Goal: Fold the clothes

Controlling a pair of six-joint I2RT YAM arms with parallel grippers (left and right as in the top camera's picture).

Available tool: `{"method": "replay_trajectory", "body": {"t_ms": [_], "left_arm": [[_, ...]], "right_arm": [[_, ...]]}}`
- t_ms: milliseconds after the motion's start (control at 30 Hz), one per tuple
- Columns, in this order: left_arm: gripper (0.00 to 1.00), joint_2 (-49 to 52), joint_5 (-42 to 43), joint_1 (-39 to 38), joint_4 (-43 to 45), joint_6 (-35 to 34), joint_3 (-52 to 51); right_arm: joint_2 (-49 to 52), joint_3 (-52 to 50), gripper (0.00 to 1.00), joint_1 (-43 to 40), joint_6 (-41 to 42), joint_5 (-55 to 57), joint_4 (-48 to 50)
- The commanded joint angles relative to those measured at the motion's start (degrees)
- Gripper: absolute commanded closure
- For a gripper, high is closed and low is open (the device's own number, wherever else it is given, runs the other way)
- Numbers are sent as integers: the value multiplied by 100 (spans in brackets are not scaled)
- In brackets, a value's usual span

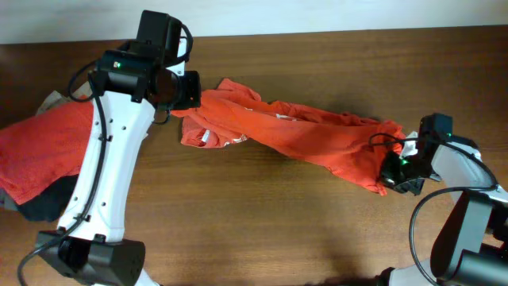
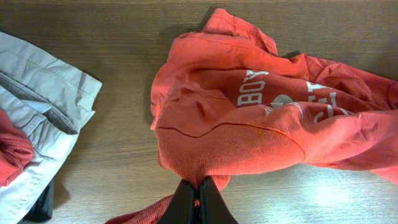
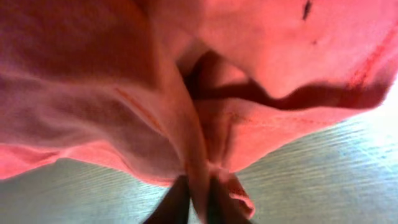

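The T-shirt (image 1: pixel 302 135) lies bunched, so my left gripper rises next, then swings outward and down to release over the bare far wood outward of it.
An orange-red T-shirt (image 1: pixel 302 135) with white lettering lies bunched and stretched across the middle of the wooden table. My left gripper (image 1: pixel 190 91) is shut on its left end; in the left wrist view the dark fingers (image 2: pixel 186 202) pinch a fold of the T-shirt (image 2: pixel 249 124). My right gripper (image 1: pixel 394 171) is at the shirt's right end. In the right wrist view its fingers (image 3: pixel 177 202) are shut on a pleat of the T-shirt (image 3: pixel 124 93), which fills the view. More red clothes (image 1: pixel 40 147) lie piled at the far left.
Light grey garments (image 2: pixel 43 106) lie under the red pile (image 2: pixel 12 152) at the table's left side. A dark cloth (image 1: pixel 40 206) pokes out below that pile. Bare wood (image 1: pixel 278 222) spreads in front of the shirt.
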Motion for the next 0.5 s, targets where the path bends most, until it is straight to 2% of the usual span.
{"method": "replay_trajectory", "body": {"t_ms": [0,100,233,467], "left_arm": [[99,-4,-81,26,17,98,28],[100,-4,-83,26,17,221,28],[99,-4,-85,33,13,225,94],[99,-70,-85,68,-153,352,721]], "right_arm": [[-142,101,96,15,42,-356,-142],[-407,352,96,15,15,-452,-446],[-1193,1202,96,15,-308,-782,-944],[-1947,2463,96,-127,-20,-634,-1008]]}}
